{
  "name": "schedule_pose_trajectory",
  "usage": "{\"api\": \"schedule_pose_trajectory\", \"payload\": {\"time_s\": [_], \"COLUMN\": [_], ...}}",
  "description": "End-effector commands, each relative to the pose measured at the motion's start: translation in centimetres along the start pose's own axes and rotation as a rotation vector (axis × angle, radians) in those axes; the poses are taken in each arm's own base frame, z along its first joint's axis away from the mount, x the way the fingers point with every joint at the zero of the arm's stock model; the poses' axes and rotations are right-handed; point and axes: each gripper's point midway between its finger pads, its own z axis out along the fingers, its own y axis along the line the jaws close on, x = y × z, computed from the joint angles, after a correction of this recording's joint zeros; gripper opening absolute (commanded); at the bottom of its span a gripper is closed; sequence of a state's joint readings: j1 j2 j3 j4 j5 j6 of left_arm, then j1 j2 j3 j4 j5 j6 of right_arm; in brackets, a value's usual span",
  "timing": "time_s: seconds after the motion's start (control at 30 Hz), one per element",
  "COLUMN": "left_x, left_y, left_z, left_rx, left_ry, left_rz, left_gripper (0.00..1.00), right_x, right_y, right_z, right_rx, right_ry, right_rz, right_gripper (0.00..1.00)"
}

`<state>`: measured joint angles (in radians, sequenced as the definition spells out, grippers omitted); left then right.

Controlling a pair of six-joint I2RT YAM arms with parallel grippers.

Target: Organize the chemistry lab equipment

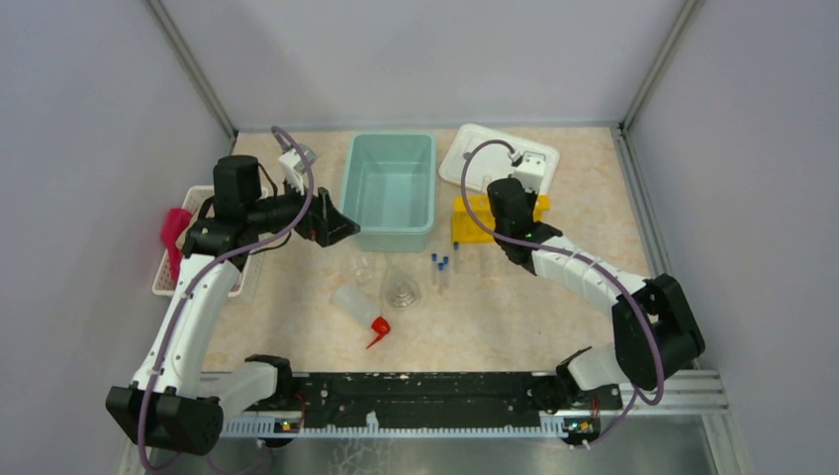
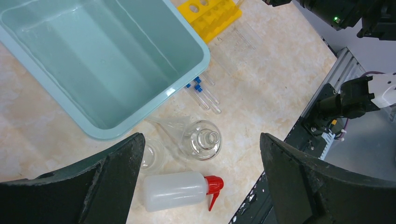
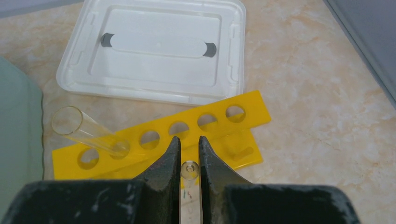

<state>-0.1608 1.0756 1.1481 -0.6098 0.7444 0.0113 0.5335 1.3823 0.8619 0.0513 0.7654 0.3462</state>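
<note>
The robot will next lower the clear tube in its right gripper almost straight down at the yellow rack (image 1: 495, 220), because the holes along the rack's middle are empty.
My right gripper (image 1: 502, 205) (image 3: 189, 142) is shut on a clear tube (image 3: 189, 170), seen end-on, just above the yellow holed rack (image 3: 159, 135) (image 1: 495, 220). Another clear tube (image 3: 88, 130) leans in a hole near the rack's left end. My left gripper (image 1: 341, 226) (image 2: 201, 137) is open and empty, hanging above the flask (image 2: 203, 140) (image 1: 401, 290). A beaker (image 2: 152, 154) and the squeeze bottle (image 2: 175, 190) (image 1: 358, 309), lying on its side with its red spout, are beside the flask. Blue-capped tubes (image 2: 201, 91) (image 1: 440, 262) lie on the table.
A teal bin (image 1: 391, 193) (image 2: 93, 60) stands at the back centre. A white lid (image 1: 475, 153) (image 3: 154, 51) lies behind the rack. A white slatted basket (image 1: 188, 247) with a pink cloth (image 1: 176, 233) sits at the left.
</note>
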Motion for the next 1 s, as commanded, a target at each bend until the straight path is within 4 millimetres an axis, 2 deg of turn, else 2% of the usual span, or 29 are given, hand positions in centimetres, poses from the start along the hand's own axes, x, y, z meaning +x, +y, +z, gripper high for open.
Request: {"api": "schedule_pose_trajectory", "payload": {"time_s": [0.0,0.97], "left_x": [-1.3,-1.8], "left_y": [-0.5,-0.6], "left_z": [-0.4,-0.5], "left_rx": [0.009,0.015], "left_ry": [-0.030,-0.037], "left_rz": [0.017,0.035], "left_gripper": [0.99,0.99], "right_x": [-1.4,1.4], "right_y": [0.0,0.0], "right_z": [0.4,1.7], "right_rx": [0.013,0.032], "right_ry": [-0.057,-0.010], "right_rz": [0.037,0.009], "right_gripper": [0.00,0.00]}}
